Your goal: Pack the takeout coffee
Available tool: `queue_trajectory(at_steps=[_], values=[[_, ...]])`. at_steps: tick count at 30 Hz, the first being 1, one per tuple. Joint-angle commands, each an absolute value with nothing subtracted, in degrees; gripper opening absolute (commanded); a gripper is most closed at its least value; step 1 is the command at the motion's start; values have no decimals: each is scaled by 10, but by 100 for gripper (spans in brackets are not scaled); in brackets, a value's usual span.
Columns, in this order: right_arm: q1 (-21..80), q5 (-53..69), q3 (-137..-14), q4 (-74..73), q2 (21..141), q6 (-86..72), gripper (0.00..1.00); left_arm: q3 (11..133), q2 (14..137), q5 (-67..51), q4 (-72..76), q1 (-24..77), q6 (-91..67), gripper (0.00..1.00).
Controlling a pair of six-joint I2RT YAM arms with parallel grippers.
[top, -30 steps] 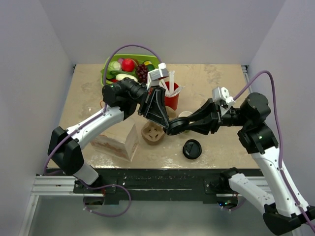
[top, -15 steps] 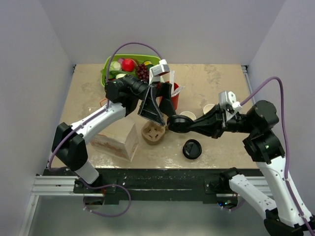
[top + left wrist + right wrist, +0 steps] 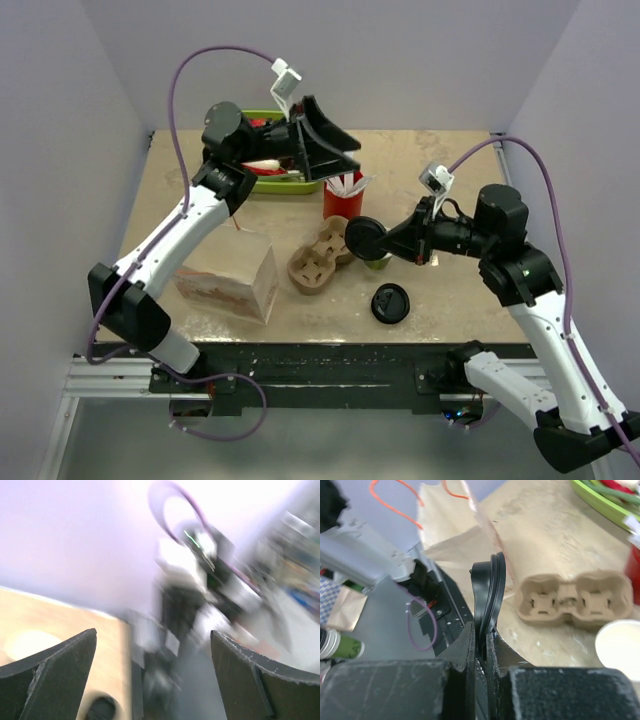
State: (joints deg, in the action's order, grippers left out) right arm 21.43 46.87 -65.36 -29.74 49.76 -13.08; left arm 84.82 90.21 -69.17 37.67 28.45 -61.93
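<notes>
The takeout coffee cup (image 3: 379, 263) (image 3: 620, 649) stands uncovered below, so my right gripper needs to tip its fingers downward next, lower the black lid onto the opening of the cup and let go of it.
My right gripper (image 3: 383, 241) is shut on a round black lid (image 3: 363, 238), held on edge between its fingers (image 3: 470, 650) above the table. The lid (image 3: 490, 597) stands upright in the right wrist view. Just below it stands the takeout coffee cup (image 3: 379, 263), green outside, with its white inside (image 3: 620, 642) uncovered. My left gripper (image 3: 345, 158) is raised at the back over the red cup, open and holding nothing. Its two fingers (image 3: 55, 670) stand wide apart in the blurred left wrist view.
A brown cardboard cup carrier (image 3: 320, 258) lies left of the cup. A second black lid (image 3: 390, 303) lies near the front edge. A red cup with white sticks (image 3: 342, 198), a green tray of food (image 3: 268, 180) and a paper bag (image 3: 232, 288) are also here.
The left gripper opened and swung up and back, away from the carrier. The right gripper shut on the black lid and now holds it by the green cup.
</notes>
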Motion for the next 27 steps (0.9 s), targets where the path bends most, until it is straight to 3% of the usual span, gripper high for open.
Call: queue_trajectory(at_steps=[1, 3, 12, 17, 27], values=[[214, 350, -676, -337, 497, -167, 0, 939, 819, -302, -114, 342, -148, 100], [213, 317, -672, -338, 501, -181, 0, 903, 787, -309, -68, 347, -156, 100], [209, 198, -627, -337, 571, -254, 2, 727, 716, -108, 11, 406, -198, 100], [196, 202, -579, -259, 611, -301, 2, 617, 709, -75, 41, 427, -259, 100], [141, 205, -528, -204, 643, -336, 3, 586, 781, -12, 54, 489, -307, 100]])
